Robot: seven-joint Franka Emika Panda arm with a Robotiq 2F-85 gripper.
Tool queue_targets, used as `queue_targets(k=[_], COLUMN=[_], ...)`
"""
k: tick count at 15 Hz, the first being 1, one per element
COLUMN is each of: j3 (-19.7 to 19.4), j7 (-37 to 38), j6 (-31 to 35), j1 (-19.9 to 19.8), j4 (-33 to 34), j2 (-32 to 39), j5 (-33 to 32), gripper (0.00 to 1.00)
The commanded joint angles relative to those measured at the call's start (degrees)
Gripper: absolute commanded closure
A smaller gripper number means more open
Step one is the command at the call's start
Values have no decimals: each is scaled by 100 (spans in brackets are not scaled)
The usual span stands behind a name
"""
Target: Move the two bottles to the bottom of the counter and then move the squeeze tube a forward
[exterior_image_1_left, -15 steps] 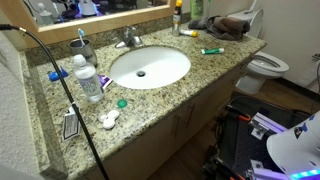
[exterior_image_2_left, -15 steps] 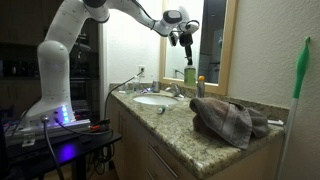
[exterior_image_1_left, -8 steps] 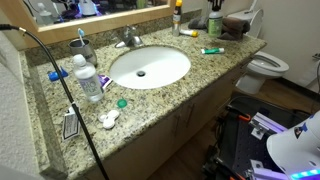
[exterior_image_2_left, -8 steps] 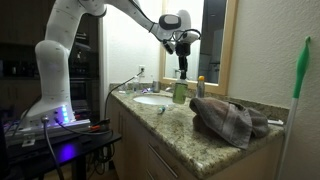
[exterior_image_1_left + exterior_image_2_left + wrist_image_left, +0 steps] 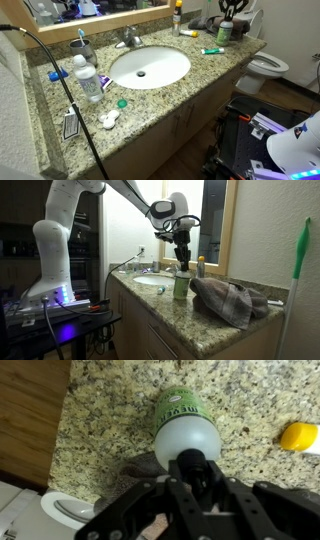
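I will next pull the bottle back with my gripper, away from the towel, to the clear granite by the front edge of the counter. I will let go of it there.
My gripper [image 5: 230,10] is shut on the top of the small whitish bottle with the green label [image 5: 224,32], held upright just above or on the granite counter [image 5: 200,78], beside the towel. It also shows in an exterior view [image 5: 181,284] and in the wrist view [image 5: 185,422], under my fingers [image 5: 192,468]. The slim darker bottle with the yellow-orange cap [image 5: 178,14] stands at the back by the mirror; a white tube's yellow cap shows in the wrist view [image 5: 299,437]. The green squeeze tube [image 5: 211,50] lies right of the sink [image 5: 150,67].
A crumpled brown towel [image 5: 232,298] lies close behind the held bottle. A clear water bottle with a white cap [image 5: 88,80], a toothbrush cup [image 5: 80,46] and the faucet [image 5: 128,40] stand around the sink. A toilet [image 5: 268,68] is beyond the counter's end.
My gripper has carried the green-label bottle from high at the back by the mirror, down and out toward the counter's end next to the towel.
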Motion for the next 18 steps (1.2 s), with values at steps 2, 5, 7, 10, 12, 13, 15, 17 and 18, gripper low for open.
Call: queue_targets(k=[2, 5, 7, 10, 12, 13, 15, 17, 18], j3=[-156, -142, -89, -76, 17, 126, 160, 249, 257], j7=[278, 172, 57, -91, -98, -87, 13, 9, 7], j6=[704, 516, 495, 498, 484, 484, 507, 485, 483], j1=[6, -42, 1, 130, 186, 222, 104, 108, 103], j4=[-736, -767, -834, -1198, -1285, -1201, -1033, -1050, -1066], j2=[-173, -311, -641, -1171, -1450, -1594, -1238, -1431, -1471], j5=[0, 210, 358, 159, 177, 398, 305, 327, 328], gripper=[92, 92, 92, 92, 92, 92, 70, 70, 70])
